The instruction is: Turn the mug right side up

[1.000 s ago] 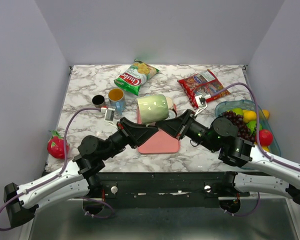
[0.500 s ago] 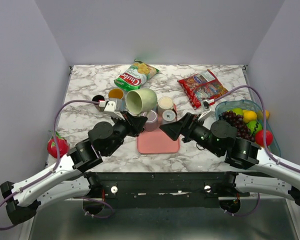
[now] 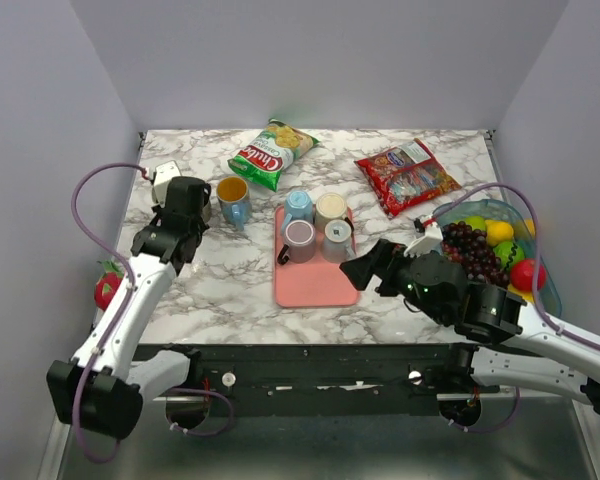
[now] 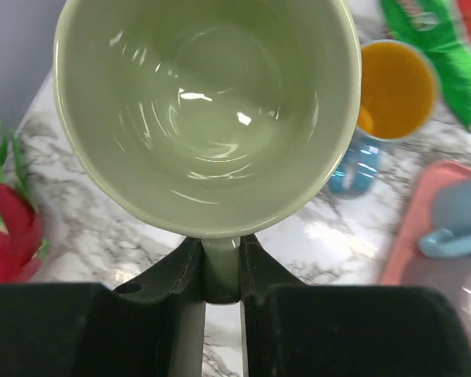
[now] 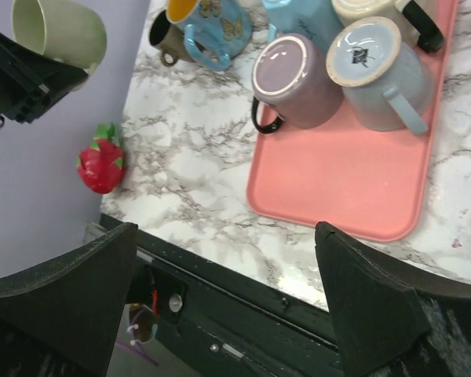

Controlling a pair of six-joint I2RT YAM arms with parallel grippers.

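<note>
I will move my left gripper down next, toward the bare tabletop beside the brown mug, to let go of the pale green mug's handle. The pale green mug (image 4: pixel 204 118) hangs with its opening up in the air.
The pale green mug (image 4: pixel 204 118) is held by its handle between the fingers (image 4: pixel 173 275) of my left gripper (image 4: pixel 220 255), its open mouth facing the wrist camera. In the right wrist view the mug (image 5: pixel 59 31) hangs tilted in the air over the table's far left side. From above, the left gripper (image 3: pixel 183 198) covers the mug. My right gripper (image 3: pixel 365 268) stands wide open and empty by the right edge of the pink tray (image 3: pixel 315 285); its view shows the table's front edge.
On the tray stand a purple mug (image 3: pixel 300 240) and a grey mug (image 3: pixel 338 238) bottom up, with two more behind. A blue mug (image 3: pixel 232 198) with an orange inside, snack bags (image 3: pixel 272 152), a fruit bowl (image 3: pixel 490 240) and a dragon fruit (image 3: pixel 105 290) surround it.
The right gripper let go of the green mug, opened wide and drew back toward the near right. The left arm carried the mug from above the tray to the far left.
</note>
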